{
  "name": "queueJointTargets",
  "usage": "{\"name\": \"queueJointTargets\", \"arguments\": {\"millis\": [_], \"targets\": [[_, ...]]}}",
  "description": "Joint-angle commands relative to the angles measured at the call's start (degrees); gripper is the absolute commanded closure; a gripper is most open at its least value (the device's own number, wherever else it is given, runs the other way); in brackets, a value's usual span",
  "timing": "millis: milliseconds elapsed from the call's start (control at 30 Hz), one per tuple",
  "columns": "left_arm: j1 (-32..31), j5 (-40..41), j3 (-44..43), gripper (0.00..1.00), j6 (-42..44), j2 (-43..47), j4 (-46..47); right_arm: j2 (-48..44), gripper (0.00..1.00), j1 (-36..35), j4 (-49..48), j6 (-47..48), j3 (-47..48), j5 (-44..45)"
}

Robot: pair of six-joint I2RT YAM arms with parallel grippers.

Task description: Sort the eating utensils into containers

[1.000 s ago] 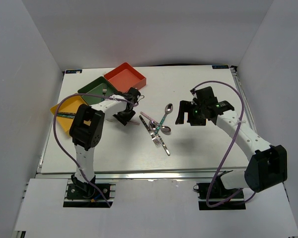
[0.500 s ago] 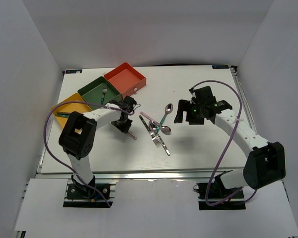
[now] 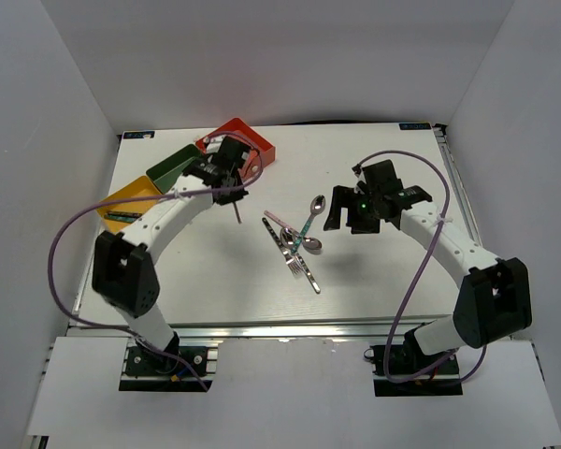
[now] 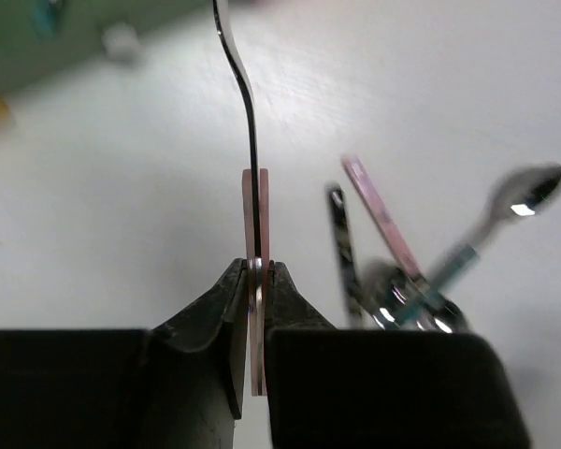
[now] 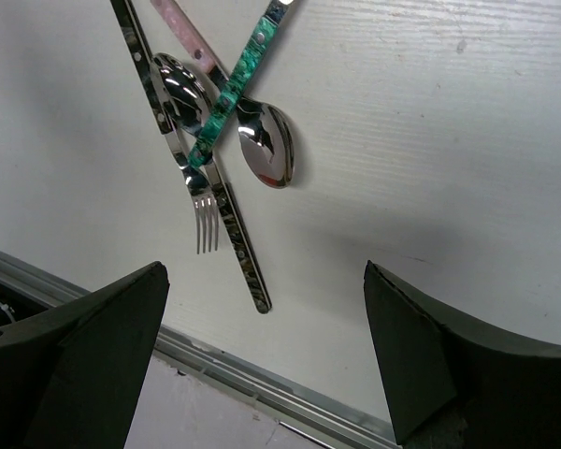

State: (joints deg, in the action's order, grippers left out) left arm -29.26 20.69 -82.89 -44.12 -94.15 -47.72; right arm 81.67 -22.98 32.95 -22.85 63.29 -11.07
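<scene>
The left gripper moves to the left in the top view and down into the dark green container [image 3: 171,165] next, as the pink-handled utensil hangs over bare table.
My left gripper [image 4: 254,271] is shut on the pink handle of a slim metal utensil [image 4: 254,201], which I see edge-on with its silver end pointing away. From above, that gripper [image 3: 228,178] hovers by the red-orange container [image 3: 252,142], and the utensil [image 3: 237,211] hangs below it. The dark green container [image 3: 171,165] and the yellow one [image 3: 129,199] continue the row to the left. Several eating utensils [image 3: 295,245] lie crossed at mid-table: a teal-handled spoon [image 5: 226,95], a fork [image 5: 206,220], a dark-handled spoon [image 5: 236,238]. My right gripper [image 5: 266,355] stands open above them, holding nothing.
A teal-handled utensil [image 3: 120,216] lies in the yellow container. The purple cable [image 3: 75,224] of the left arm loops out over the table's left side. The table's metal front rail [image 5: 224,374] runs on the near side of the pile in the right wrist view.
My left gripper shut on the pink-handled utensil, lifted it off the table and carried it back toward the containers. The right gripper edged slightly left, still open.
</scene>
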Motion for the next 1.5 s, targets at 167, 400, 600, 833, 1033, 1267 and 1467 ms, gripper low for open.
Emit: {"name": "queueJointTargets", "arguments": {"millis": [167, 400, 600, 833, 1033, 1267, 1467], "targets": [[22.64, -9.61, -11.92, 1.00, 34.36, -13.32, 3.96, 0.69, 0.11, 0.13, 2.29, 0.26, 6.41, -4.13], [25.04, -19.01, -32.05, 1.00, 42.43, -24.05, -2.19, -2.83, 0.10, 0.13, 2.47, 0.44, 2.37, -5.27], [26.09, -15.60, -31.81, 1.00, 47.28, -24.94, -2.11, -3.53, 0.11, 0.13, 3.17, 0.53, 1.92, -4.93], [26.79, -10.15, -34.36, 0.90, 46.67, -29.16, -2.99, -1.43, 0.11, 0.04, 4.84, 0.70, 4.73, -5.19], [27.15, -10.41, -30.93, 0.71, 45.44, -29.16, -2.81, -0.46, 0.11, 0.04, 4.93, 0.79, 6.23, -5.19], [27.15, -11.11, -30.31, 0.56, 43.17, -24.07, -2.72, -0.28, 0.11, 0.04, 4.05, 0.70, 5.71, -4.31], [27.15, -7.07, -22.16, 0.02, 31.32, -9.68, -2.29, 1.91, 0.11, -2.14, 1.68, 5.78, 7.20, -5.81]]}}
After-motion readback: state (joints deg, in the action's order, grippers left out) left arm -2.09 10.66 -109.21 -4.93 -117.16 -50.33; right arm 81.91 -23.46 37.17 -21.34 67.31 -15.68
